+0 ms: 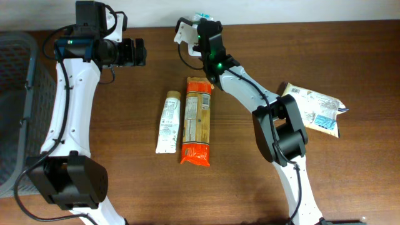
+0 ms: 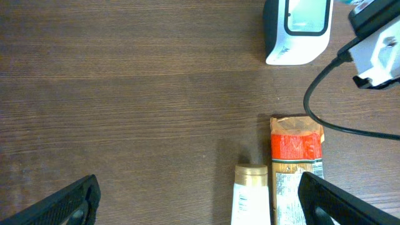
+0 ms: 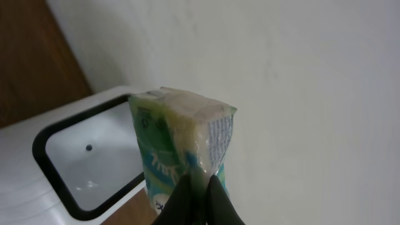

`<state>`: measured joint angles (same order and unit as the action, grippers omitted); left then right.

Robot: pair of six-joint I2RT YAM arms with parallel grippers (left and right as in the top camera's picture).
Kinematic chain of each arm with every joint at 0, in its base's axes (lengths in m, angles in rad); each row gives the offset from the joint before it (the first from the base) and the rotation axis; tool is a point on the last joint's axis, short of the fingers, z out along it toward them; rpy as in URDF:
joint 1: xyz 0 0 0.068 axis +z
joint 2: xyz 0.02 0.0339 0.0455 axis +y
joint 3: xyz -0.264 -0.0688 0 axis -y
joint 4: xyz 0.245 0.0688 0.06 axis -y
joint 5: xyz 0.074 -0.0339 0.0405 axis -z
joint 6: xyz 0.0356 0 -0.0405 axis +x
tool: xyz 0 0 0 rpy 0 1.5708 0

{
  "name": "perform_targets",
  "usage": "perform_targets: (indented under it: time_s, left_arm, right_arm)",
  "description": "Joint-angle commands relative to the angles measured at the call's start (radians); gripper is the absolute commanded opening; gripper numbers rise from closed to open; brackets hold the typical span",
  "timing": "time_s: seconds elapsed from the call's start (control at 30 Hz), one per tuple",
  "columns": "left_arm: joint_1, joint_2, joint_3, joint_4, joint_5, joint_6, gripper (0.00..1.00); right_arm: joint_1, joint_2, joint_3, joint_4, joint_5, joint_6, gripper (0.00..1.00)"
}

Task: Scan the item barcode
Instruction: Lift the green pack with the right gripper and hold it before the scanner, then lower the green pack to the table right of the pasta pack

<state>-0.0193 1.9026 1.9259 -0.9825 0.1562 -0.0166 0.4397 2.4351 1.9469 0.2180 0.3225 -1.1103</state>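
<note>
My right gripper moves back from the scanner and down beside the pale printed pouch next to release the packet, since bare wood lies open there.
My right gripper (image 3: 200, 187) is shut on a green and white packet (image 3: 181, 134), pinching its lower edge and holding it upright. Just left of the packet is the white barcode scanner (image 3: 37, 181), its dark-framed window turned toward the packet. In the overhead view this gripper (image 1: 204, 26) holds the packet (image 1: 203, 16) at the table's far edge, beside the scanner (image 1: 184, 31). My left gripper (image 1: 139, 52) hangs open and empty over bare wood left of the scanner. In the left wrist view the left gripper (image 2: 199, 190) has its black fingers (image 2: 69, 203) wide apart, and the scanner (image 2: 297, 31) lies ahead.
A white tube with a gold cap (image 1: 167, 122) and an orange snack packet (image 1: 197, 122) lie side by side mid-table. A pale printed pouch (image 1: 315, 109) lies at the right. A grey basket (image 1: 12, 94) stands at the left edge. A black cable (image 2: 319, 106) runs from my right wrist.
</note>
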Motion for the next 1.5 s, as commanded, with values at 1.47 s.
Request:
perform_targets:
  time_s: [1.47]
  left_arm:
    - [0.002,0.0,0.001,0.002,0.0,0.002,0.99]
  right_arm:
    - [-0.089,-0.434,-0.211,-1.34,-0.143,1.419,0.04]
